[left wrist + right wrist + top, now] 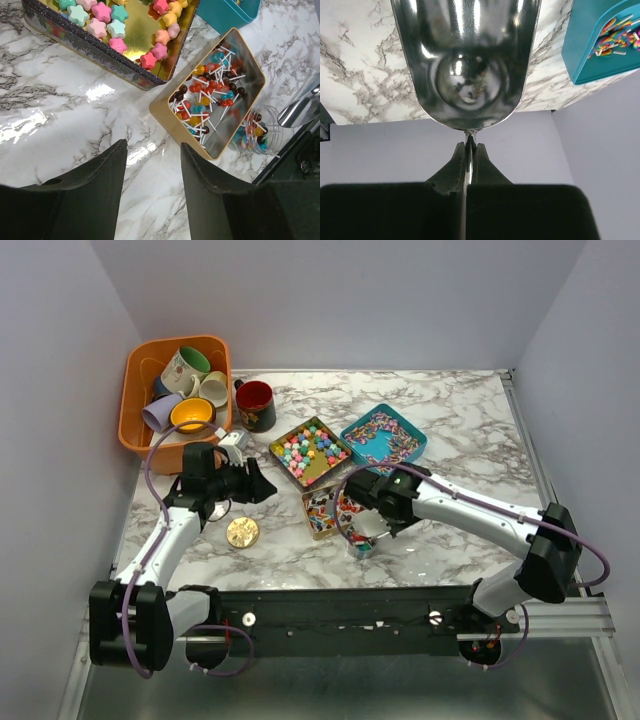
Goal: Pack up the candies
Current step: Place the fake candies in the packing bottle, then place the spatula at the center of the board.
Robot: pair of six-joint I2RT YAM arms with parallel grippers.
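Observation:
The scoop is empty, so my right gripper should next swing outward, away from the jar, then go down and let go of the scoop on bare marble beside the teal tin.
Pastel star candies fill a large gold tin. A smaller gold tin holds small lollipops. Colourful stick candies lie in a teal tin. A small clear jar with a few mixed candies stands beside the lollipop tin. My left gripper hovers open over bare marble, left of the lollipop tin, with nothing between its fingers. My right gripper is shut on the thin handle of a metal scoop, whose bowl is empty, close to the jar.
An orange basket of mugs sits at the back left, a dark red mug beside it. A flat round gold lid lies on the marble near my left arm. Grey walls enclose the table.

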